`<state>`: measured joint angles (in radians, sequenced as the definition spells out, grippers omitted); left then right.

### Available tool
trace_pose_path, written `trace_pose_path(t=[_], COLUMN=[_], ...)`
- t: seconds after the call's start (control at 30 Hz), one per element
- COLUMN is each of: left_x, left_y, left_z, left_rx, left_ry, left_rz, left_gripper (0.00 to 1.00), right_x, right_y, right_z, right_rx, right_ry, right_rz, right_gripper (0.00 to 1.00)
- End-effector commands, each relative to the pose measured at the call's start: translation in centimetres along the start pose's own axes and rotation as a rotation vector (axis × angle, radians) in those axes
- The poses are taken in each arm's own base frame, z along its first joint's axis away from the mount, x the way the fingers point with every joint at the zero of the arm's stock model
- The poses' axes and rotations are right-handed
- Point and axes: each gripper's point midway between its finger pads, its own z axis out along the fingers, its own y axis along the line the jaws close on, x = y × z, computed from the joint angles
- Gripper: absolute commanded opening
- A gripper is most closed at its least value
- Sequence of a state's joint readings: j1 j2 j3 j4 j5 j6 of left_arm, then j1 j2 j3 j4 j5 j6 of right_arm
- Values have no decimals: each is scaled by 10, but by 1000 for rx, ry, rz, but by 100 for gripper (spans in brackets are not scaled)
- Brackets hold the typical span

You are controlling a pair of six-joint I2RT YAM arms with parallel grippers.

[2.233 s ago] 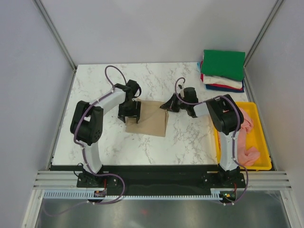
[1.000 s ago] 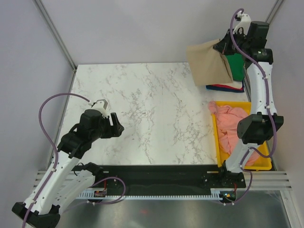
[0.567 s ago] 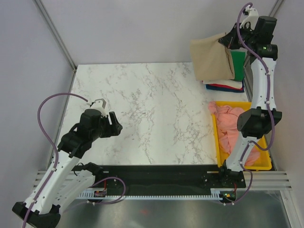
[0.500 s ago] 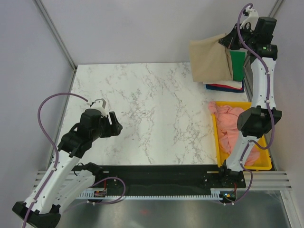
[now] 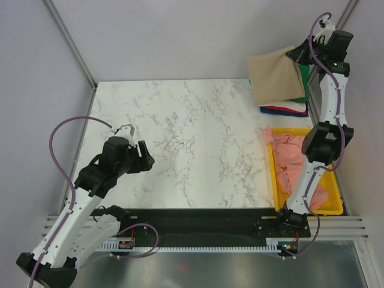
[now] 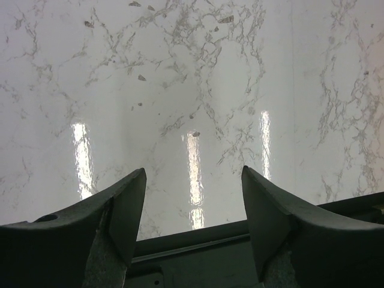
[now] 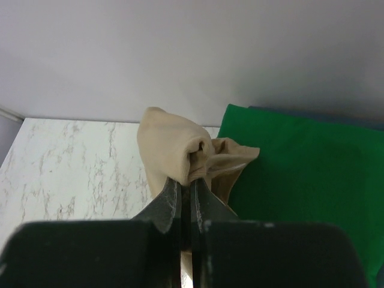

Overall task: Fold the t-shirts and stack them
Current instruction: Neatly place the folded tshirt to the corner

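My right gripper moves to the right in the top view next and lowers the tan t-shirt's corner onto the stack (image 5: 287, 108). The tan t-shirt hangs beside the green one.
My right gripper (image 5: 298, 55) is shut on a corner of the folded tan t-shirt (image 5: 276, 78) and holds it in the air over the stack at the back right. In the right wrist view the tan t-shirt (image 7: 171, 150) bunches between the closed fingers, with the green t-shirt (image 7: 300, 162) just beyond. The stack (image 5: 287, 108) shows a green t-shirt (image 5: 306, 72) on top, then white, red and blue edges. A crumpled pink t-shirt (image 5: 294, 157) lies in the yellow tray (image 5: 333, 207). My left gripper (image 5: 146, 157) is open and empty above the table's near left part; it also shows in the left wrist view (image 6: 192, 198).
The marble table (image 5: 198, 138) spreads between the arms. The table's dark front edge (image 6: 198, 240) lies just below my left fingers. Grey walls and frame posts (image 5: 69, 42) close in the back and sides.
My right arm has lifted the tan t-shirt off the table's middle and carried it right over the stack, where it now hangs. My left arm pulled back to the near left and has stayed still.
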<state>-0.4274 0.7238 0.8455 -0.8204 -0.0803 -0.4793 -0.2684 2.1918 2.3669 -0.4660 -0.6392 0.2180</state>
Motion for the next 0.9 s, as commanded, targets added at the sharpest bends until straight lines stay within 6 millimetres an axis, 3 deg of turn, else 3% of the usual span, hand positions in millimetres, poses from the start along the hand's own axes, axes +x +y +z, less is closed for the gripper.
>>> trace_pose_path(t=[0.0, 0.27, 0.43, 0.63, 0.87], left_x=[-10, -8, -9, -8, -8], left_y=[1, 1, 1, 2, 3], left_z=[0, 3, 2, 4, 5], left_rx=[-14, -18, -21, -26, -30], left_ry=[-39, -29, -31, -26, -18], left_rz=[-36, -36, -38, -40, -43], left_gripper=[72, 71, 71, 70, 70], right_x=[-42, -76, -86, -69, -25], right_y=[-5, -36, -69, -108, -148], right_z=[-2, 3, 9, 25, 41], right_rx=[-18, 48, 99, 153, 240], right_ry=[-144, -313, -409, -437, -405], right_rz=[-33, 28, 86, 157, 253], right_gripper=[0, 0, 0, 0, 0])
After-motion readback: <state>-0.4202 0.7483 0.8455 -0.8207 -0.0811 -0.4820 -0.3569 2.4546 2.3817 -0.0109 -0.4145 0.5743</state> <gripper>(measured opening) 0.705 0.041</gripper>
